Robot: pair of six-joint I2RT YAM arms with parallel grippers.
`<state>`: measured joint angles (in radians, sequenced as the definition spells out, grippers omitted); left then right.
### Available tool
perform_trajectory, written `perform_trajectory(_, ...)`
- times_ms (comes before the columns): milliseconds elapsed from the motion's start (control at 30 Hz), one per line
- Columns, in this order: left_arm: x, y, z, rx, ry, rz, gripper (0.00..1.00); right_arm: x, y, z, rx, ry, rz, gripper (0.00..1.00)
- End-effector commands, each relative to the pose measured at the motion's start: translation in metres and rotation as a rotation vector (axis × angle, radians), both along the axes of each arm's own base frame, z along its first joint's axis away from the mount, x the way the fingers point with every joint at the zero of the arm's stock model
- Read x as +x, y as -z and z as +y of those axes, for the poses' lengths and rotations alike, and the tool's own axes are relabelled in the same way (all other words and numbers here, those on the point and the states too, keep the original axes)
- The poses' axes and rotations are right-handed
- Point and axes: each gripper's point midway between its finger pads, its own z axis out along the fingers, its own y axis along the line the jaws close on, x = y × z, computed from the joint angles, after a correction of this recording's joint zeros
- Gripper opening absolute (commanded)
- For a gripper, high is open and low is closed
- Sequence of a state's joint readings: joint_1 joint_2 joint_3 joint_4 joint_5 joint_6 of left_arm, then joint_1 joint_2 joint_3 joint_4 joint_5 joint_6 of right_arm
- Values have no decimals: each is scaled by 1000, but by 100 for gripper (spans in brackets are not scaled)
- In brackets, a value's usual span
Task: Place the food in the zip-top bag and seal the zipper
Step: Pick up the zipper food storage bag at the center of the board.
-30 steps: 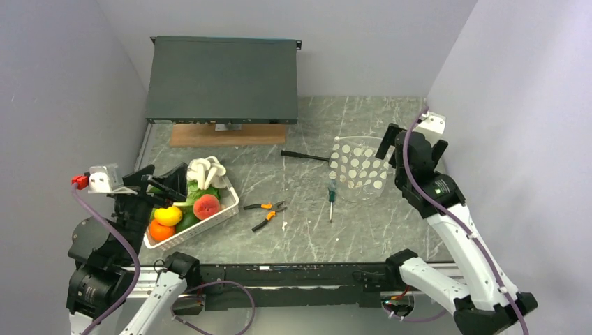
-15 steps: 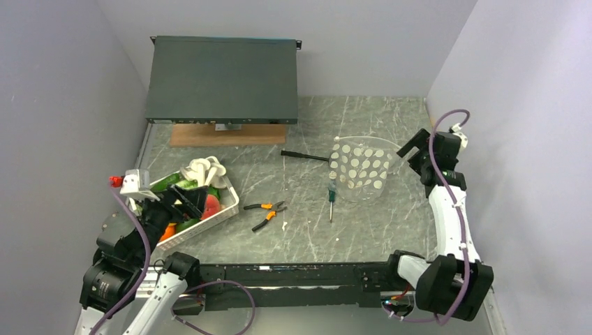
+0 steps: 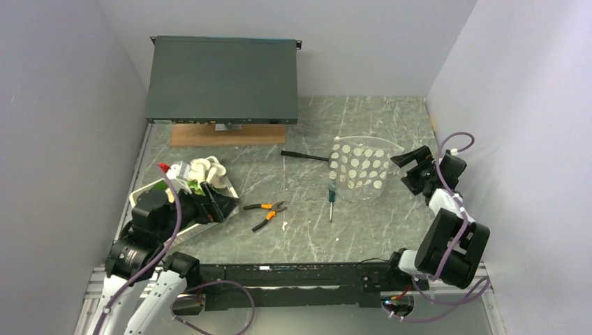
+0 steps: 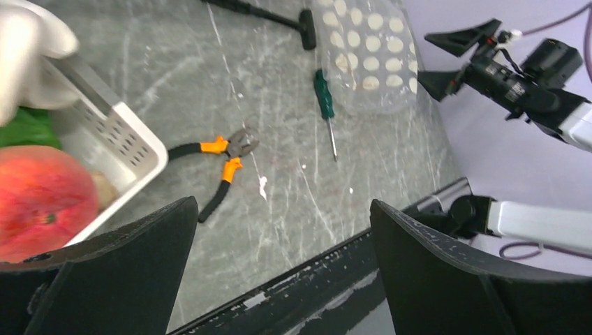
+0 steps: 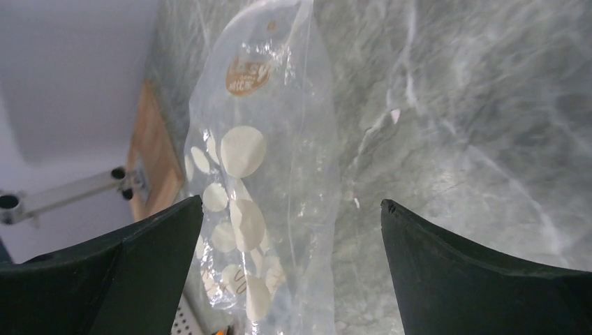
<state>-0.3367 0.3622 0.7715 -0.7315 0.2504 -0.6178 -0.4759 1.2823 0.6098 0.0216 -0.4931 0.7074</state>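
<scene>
I will next bring my right gripper to the left in the top view and close it on the bag's side edge, as its open fingers already face that edge.
The clear zip-top bag [image 3: 359,169] with white dots stands right of centre; its pale zipper strip [image 3: 368,139] runs along the top edge. My right gripper [image 3: 410,171] is open and empty just right of the bag, apart from it; the right wrist view shows the bag [image 5: 265,174] ahead between the jaws of that gripper [image 5: 290,272]. The food lies in the white basket [image 4: 119,139]: peach [image 4: 42,206], green piece [image 4: 28,129], white mushroom cluster [image 3: 206,169]. My left gripper [image 3: 222,206] is open and empty over the basket's right end, hiding most of the food.
Orange-handled pliers [image 3: 265,211] and a green-handled screwdriver [image 3: 331,199] lie between basket and bag. A black rod [image 3: 304,155] lies behind them. A dark flat box [image 3: 222,80] on a wooden block [image 3: 220,135] stands at the back. The right wall is close behind my right arm.
My left arm has swung right and down, its gripper now over the basket's right end. My right arm has folded back and lowered, its gripper now low beside the bag's right edge.
</scene>
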Motion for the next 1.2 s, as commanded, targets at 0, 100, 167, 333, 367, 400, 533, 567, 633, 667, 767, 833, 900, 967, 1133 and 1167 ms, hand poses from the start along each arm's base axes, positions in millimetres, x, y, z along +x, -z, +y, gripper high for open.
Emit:
perform_trajectory(0,-3,-9,-31,-125,149,-2,99,18,-18,18,81,-107,-172,100)
perform_trajectory(100,-3,-3,-40,-182,190,12,99,19,-11,28,112,-153,-200,100)
perform_trajectory(167,-4,2,-46,-208,219,24,99,21,-5,33,126,-171,-197,97)
perform_trajectory(333,-8,13,-59,-206,293,83,98,23,8,38,74,-190,-155,81)
perform_trajectory(367,-9,15,-60,-197,297,92,98,23,8,39,59,-195,-154,76)
perform_trajectory(400,-10,16,-61,-188,298,97,98,23,7,39,38,-194,-156,73)
perform_trajectory(533,-15,17,-66,-186,302,99,98,25,-8,50,-18,-223,-196,54)
perform_trajectory(567,-16,19,-67,-189,298,108,97,26,-11,53,-26,-235,-205,49)
perform_trajectory(633,-19,22,-69,-197,297,127,96,26,-17,58,-41,-255,-218,39)
perform_trajectory(667,-20,24,-69,-200,298,132,95,26,-20,60,-49,-263,-226,35)
perform_trajectory(767,-23,25,-71,-203,299,137,94,24,-35,65,-91,-283,-252,18)
perform_trajectory(833,-24,25,-70,-199,290,137,94,24,-46,66,-131,-285,-258,3)
perform_trajectory(900,-25,24,-69,-193,285,136,94,22,-55,71,-167,-288,-253,0)
perform_trajectory(967,-25,23,-69,-189,281,134,94,19,-70,77,-216,-300,-275,0)
perform_trajectory(1133,-25,22,-65,-181,254,151,94,7,-103,102,-354,-350,-322,0)
perform_trajectory(1167,-25,22,-64,-183,246,158,94,4,-108,109,-380,-368,-332,0)
